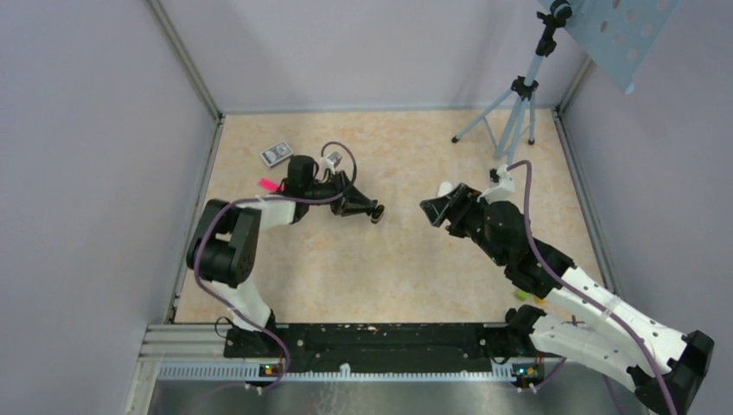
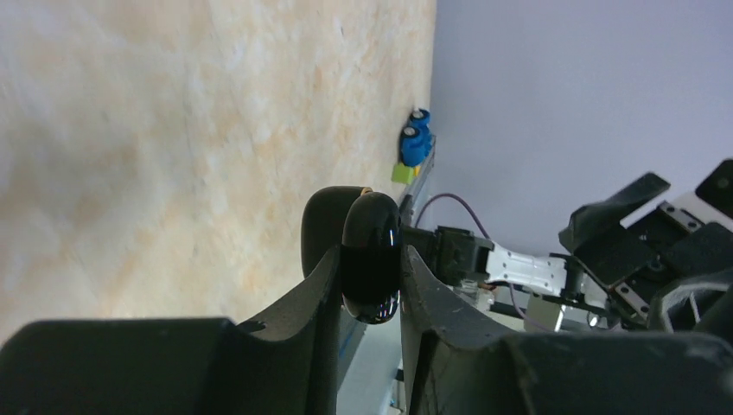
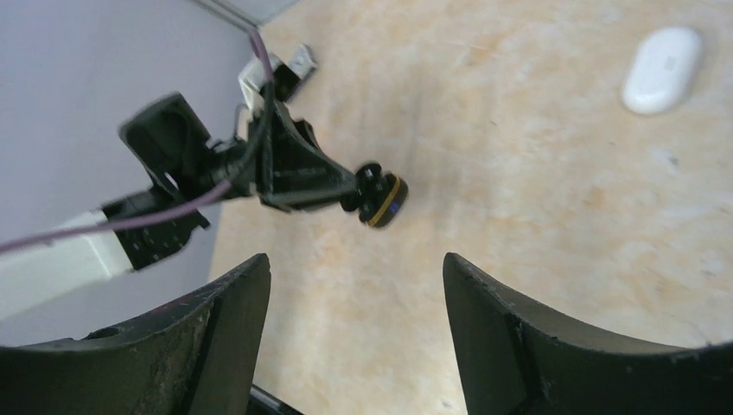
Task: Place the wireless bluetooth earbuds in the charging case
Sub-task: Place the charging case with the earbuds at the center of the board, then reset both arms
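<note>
I need to move my left gripper down and slightly outward and let go of the charging case (image 1: 379, 213) on the bare tabletop. That spot is below and outward of the gripper.
The charging case (image 2: 372, 226), a small glossy black pebble, sits pinched between the fingers of my left gripper (image 2: 370, 259), which is shut on it. From above, the left gripper (image 1: 372, 210) holds the case (image 1: 379, 213) over mid-table, pointing right. The right wrist view shows the case (image 3: 383, 200) hinged open, with a yellowish rim and a bluish spot inside. My right gripper (image 3: 354, 270) stands open and empty, facing the case from a short way off to its right (image 1: 435, 211). The earbuds do not show in any view.
A white pill-shaped object (image 3: 663, 58) lies on the table beside the right gripper (image 1: 445, 188). A small grey box (image 1: 277, 154) and a pink bit (image 1: 270, 184) lie at the back left. A tripod (image 1: 517, 112) stands at the back right.
</note>
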You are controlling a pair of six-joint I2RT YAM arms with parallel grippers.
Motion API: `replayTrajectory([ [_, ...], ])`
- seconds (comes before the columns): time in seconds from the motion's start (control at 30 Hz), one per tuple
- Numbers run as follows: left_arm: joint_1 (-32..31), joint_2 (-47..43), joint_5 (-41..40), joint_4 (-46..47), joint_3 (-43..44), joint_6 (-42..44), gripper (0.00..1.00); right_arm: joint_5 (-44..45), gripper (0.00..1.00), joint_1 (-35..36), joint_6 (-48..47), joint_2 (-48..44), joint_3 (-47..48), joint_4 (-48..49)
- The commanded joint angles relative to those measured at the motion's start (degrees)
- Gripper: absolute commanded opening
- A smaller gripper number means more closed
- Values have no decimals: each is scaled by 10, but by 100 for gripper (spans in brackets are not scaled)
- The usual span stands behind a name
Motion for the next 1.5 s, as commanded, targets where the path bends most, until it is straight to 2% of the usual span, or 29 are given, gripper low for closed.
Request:
replayTrajectory([
  [0.0, -3, 88, -11, 41, 96, 78, 0, 42, 72, -5, -28, -30, -4, -128],
  [0.27, -1, 222, -49, -136, 256, 238, 0, 80, 72, -7, -26, -70, -5, -187],
  [0.37, 4, 257, -45, -149, 275, 251, 0, 82, 73, -6, -28, -69, -1, -191],
  [0.53, 7, 253, -78, -171, 281, 284, 1, 80, 73, -6, -27, -64, 1, -194],
  [0.67, 7, 269, -92, -224, 312, 319, 5, 83, 73, -6, -24, -64, 2, -197],
  [0.77, 7, 274, -95, -237, 320, 327, 24, 83, 73, -7, -21, -64, 2, -203],
  [0.87, 5, 263, -108, -236, 315, 327, 29, 92, 75, -7, -11, -59, 7, -219],
  [0.9, 5, 257, -111, -238, 314, 331, 30, 93, 89, -6, -13, -55, 13, -226],
  [1.0, 3, 241, -125, -250, 312, 345, 39, 101, 92, -7, -21, -25, 46, -263],
  [1.17, -9, 205, -181, -276, 309, 370, 68, 113, 93, -7, -28, 23, 95, -313],
  [1.2, -13, 193, -201, -278, 307, 376, 80, 116, 93, -6, -29, 31, 104, -324],
  [1.23, -18, 180, -216, -280, 304, 381, 86, 122, 93, -6, -28, 39, 111, -334],
  [1.3, -22, 153, -250, -289, 305, 389, 92, 141, 93, -7, -24, 56, 126, -364],
  [1.47, -27, 33, -321, -284, 266, 400, 94, 170, 93, -7, -14, 82, 131, -419],
])
